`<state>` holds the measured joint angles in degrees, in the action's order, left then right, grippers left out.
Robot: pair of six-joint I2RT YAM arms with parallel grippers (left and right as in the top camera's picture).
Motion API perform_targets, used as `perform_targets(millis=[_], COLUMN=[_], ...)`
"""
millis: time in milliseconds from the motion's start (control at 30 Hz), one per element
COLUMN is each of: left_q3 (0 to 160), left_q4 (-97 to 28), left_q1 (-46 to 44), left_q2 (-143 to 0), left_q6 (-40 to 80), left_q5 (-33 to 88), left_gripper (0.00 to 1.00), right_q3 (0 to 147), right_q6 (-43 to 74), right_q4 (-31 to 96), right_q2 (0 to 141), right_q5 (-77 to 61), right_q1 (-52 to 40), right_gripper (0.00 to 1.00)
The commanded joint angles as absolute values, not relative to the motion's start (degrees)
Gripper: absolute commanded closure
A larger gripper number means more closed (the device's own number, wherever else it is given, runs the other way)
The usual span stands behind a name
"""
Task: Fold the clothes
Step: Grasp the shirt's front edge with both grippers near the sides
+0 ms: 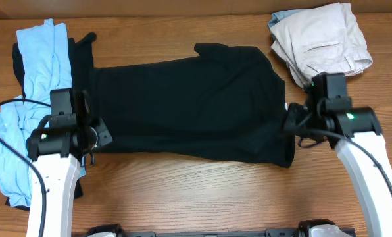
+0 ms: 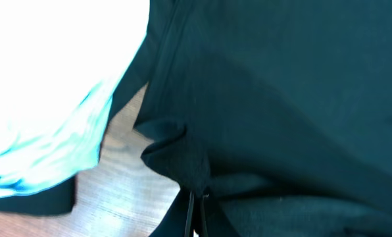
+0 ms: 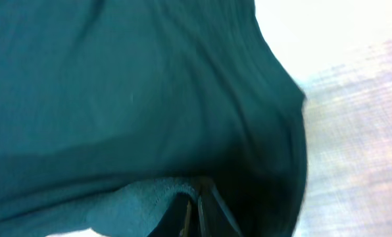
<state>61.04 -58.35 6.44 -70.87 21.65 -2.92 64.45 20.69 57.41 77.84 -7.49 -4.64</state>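
Note:
My right gripper should move outward and a little toward the middle of the shirt, then open over the black cloth, because spread cloth lies beyond the pinched fold.
The black T-shirt lies spread across the middle of the table, lengthwise left to right. My left gripper is shut on the shirt's left edge; in the left wrist view its fingers pinch a bunched fold of black cloth. My right gripper is shut on the shirt's right edge; in the right wrist view its fingers pinch a fold of the dark cloth. The neck label is not in view.
A light blue shirt lies crumpled at the left over another dark garment, and shows in the left wrist view. Beige-white trousers lie at the back right. Bare wood table lies in front of the shirt.

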Motion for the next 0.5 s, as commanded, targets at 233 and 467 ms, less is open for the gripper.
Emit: perform_targets(millis=[233, 467], left_q3=[60.51, 60.51], left_q4=[-46.09, -42.59], left_q1=[6.79, 6.79], left_q2=[-88.53, -97.51], left_q6=[24.45, 25.61], left_q5=[-6.57, -6.61], left_gripper=[0.96, 0.96], right_q3=[64.27, 64.31], right_q6=[15.68, 11.92], right_q4=[38.30, 27.66], right_q2=[93.30, 97.58], right_q5=[-10.90, -12.75], right_q1=[-4.95, -5.63], right_gripper=[0.96, 0.92])
